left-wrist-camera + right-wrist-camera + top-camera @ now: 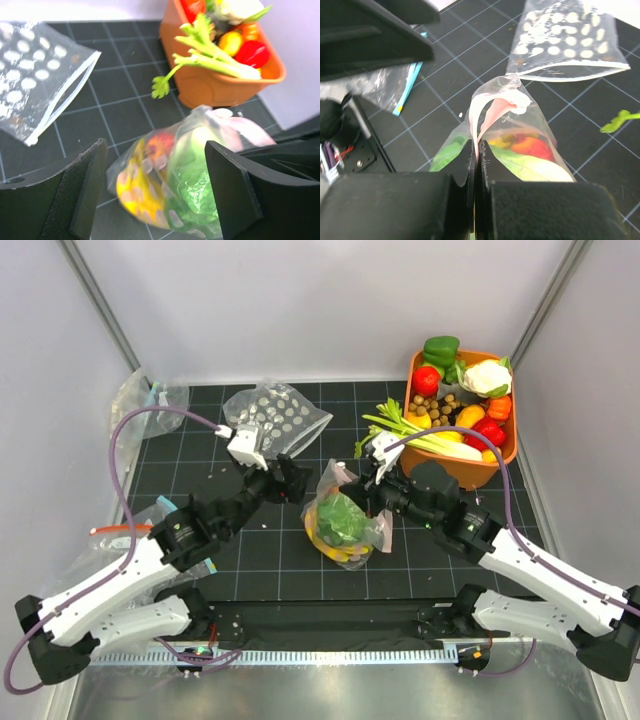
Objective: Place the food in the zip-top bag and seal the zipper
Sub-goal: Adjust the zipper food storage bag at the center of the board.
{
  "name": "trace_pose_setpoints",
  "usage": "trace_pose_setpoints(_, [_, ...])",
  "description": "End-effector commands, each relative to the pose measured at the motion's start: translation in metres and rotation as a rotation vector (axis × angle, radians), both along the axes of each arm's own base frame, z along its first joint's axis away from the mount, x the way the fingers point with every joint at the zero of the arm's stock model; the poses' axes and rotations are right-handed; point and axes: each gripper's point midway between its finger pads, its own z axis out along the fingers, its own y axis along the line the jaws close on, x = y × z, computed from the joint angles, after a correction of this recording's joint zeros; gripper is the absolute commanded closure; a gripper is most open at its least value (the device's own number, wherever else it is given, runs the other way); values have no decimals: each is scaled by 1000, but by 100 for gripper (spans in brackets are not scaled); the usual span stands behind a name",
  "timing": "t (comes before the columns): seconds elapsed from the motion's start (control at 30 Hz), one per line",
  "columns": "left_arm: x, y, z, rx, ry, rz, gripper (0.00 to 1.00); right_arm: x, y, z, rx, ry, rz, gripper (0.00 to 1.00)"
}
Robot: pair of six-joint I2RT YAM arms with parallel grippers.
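Observation:
My right gripper should next ease back slightly and open its shut fingers to release the pale pink zipper between them; the zipper's sides are parted further up.
The zip-top bag [345, 528] lies mid-table, clear with white dots, and the food is inside it: green lettuce [343, 520], yellow banana bunch [132, 192] and a small red fruit [532, 145]. My right gripper [479, 152] is shut on the pale pink zipper [487, 112] at the bag's mouth, which rises above its fingers with the strip's two sides parted further up. In the top view the right gripper [363, 485] is at the bag's upper right. My left gripper [156, 150] is open just left of the bag [185, 175], which shows blurred between its spread fingers, apart from them.
A second dotted bag [275, 418] lies flat at the back left. An orange basket [505, 450] at the back right holds vegetables, with celery [420, 435] hanging over its left rim. Plain clear bags [125, 530] lie at the left edge [150, 400] and beside the left arm.

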Motion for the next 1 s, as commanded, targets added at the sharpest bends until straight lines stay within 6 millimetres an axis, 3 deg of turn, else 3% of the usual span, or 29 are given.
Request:
trace_pose_setpoints(0.0, [-11,1,21,-56,-107,-73,16,-16,8,47,81,-116,118,99])
trace_pose_setpoints(0.2, [-34,-12,40,-163,-214,-225,14,-22,9,49,95,-127,146,99])
trace_pose_setpoints(0.57, [-41,-41,29,-141,-231,-363,20,-45,15,52,123,-152,276,99])
trace_pose_setpoints(0.8, [-61,-53,35,-161,-258,-495,22,-58,11,62,175,-184,316,99])
trace_pose_setpoints(0.9, [-66,-60,34,-159,-255,-540,39,-59,9,63,179,-188,310,99])
trace_pose_setpoints(0.93, [-66,-61,35,-156,-250,-550,57,-59,8,64,183,-191,305,98])
trace_pose_setpoints(0.97, [-63,-65,30,-141,-233,-551,68,-58,8,63,182,-190,303,97])
